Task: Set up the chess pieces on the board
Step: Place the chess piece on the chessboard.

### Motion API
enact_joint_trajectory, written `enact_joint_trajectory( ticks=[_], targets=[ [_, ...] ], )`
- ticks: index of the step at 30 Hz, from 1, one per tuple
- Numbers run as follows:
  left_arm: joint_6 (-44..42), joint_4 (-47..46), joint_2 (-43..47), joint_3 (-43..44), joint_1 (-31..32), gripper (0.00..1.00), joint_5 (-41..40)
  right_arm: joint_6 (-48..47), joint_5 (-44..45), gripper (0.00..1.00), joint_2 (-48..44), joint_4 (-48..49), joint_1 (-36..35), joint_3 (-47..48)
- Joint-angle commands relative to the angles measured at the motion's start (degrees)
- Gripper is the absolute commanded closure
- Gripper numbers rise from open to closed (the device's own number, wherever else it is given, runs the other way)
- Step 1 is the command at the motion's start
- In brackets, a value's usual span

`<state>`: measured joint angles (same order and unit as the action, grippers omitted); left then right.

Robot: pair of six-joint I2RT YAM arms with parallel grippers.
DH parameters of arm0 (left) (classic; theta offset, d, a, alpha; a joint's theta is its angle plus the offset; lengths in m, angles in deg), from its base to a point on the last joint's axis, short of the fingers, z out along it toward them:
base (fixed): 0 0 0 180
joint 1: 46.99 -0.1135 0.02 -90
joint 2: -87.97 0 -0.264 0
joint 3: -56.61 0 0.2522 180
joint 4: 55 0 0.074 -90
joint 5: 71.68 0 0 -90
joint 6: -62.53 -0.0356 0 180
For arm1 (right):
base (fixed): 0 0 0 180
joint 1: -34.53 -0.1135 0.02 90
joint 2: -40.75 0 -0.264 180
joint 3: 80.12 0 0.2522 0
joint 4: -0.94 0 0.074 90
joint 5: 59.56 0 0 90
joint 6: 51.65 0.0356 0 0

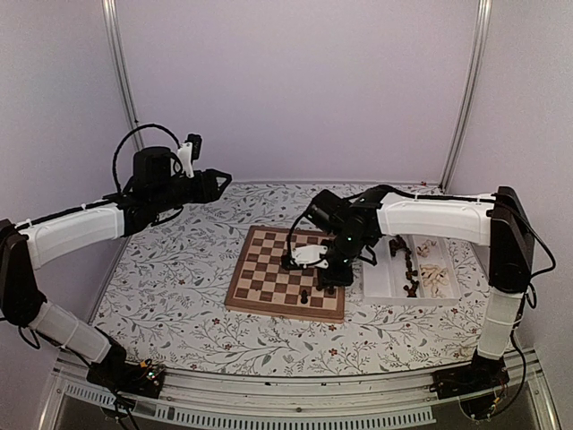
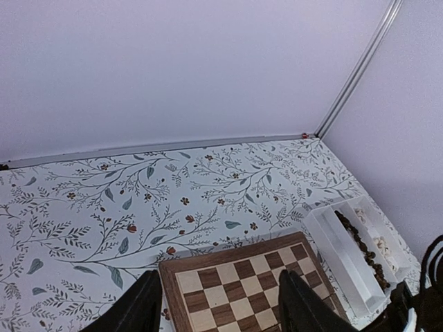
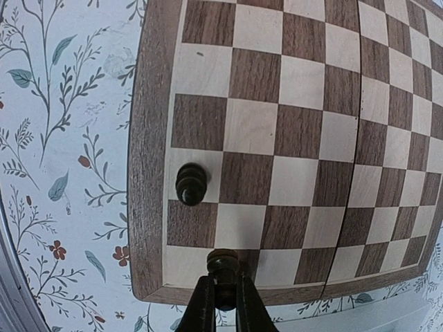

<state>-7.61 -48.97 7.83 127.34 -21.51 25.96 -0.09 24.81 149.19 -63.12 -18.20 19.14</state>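
The robot's right gripper will next move down to release its dark piece on the cream square diagonal to the standing (image 1: 317, 292) (image 3: 239, 225) one, since that square is empty.
The board (image 1: 269, 269) lies mid-table. One dark chess piece (image 3: 191, 183) stands on a cream square in the board's (image 3: 297, 131) edge row; the top view shows this piece (image 1: 305, 296) near the front edge. My right gripper (image 3: 223, 287) is shut on a second dark piece (image 3: 223, 264), held upright over the squares by the board's near corner. I cannot tell whether it touches the board. In the top view the right gripper (image 1: 329, 285) points down at the board's right front part. My left gripper (image 1: 219, 184) hovers high at the back left, open and empty, with the board (image 2: 239, 287) below its fingers (image 2: 138, 311).
A white compartment tray (image 1: 385, 279) sits right of the board, with dark pieces (image 1: 405, 260) in one slot and cream pieces (image 1: 436, 276) in another. The left wrist view shows the tray (image 2: 339, 252) too. A floral cloth (image 1: 170, 287) covers the table, and walls close the back and sides.
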Motion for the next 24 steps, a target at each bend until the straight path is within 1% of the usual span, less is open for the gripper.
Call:
enact_joint_trajectory(
  ticks=[1, 21, 22, 24],
  targets=[
    [-0.8, 0.9, 0.6, 1.7, 0.0, 0.40, 1.2, -0.1, 0.3, 0.98, 3.0, -1.1, -0.2, 3.7],
    [-0.7, 1.5, 0.8, 2.2, -0.1, 0.41, 2.2, 0.0, 1.5, 0.95, 8.3, -0.9, -0.2, 4.6],
    [-0.8, 1.5, 0.7, 2.2, -0.2, 0.40, 2.4, 0.1, 1.6, 0.94, 8.4, -0.9, -0.2, 4.6],
    [-0.7, 1.6, 0.6, 2.3, -0.1, 0.40, 2.5, 0.2, 1.7, 0.90, 8.5, -0.7, -0.2, 4.6]
  ],
)
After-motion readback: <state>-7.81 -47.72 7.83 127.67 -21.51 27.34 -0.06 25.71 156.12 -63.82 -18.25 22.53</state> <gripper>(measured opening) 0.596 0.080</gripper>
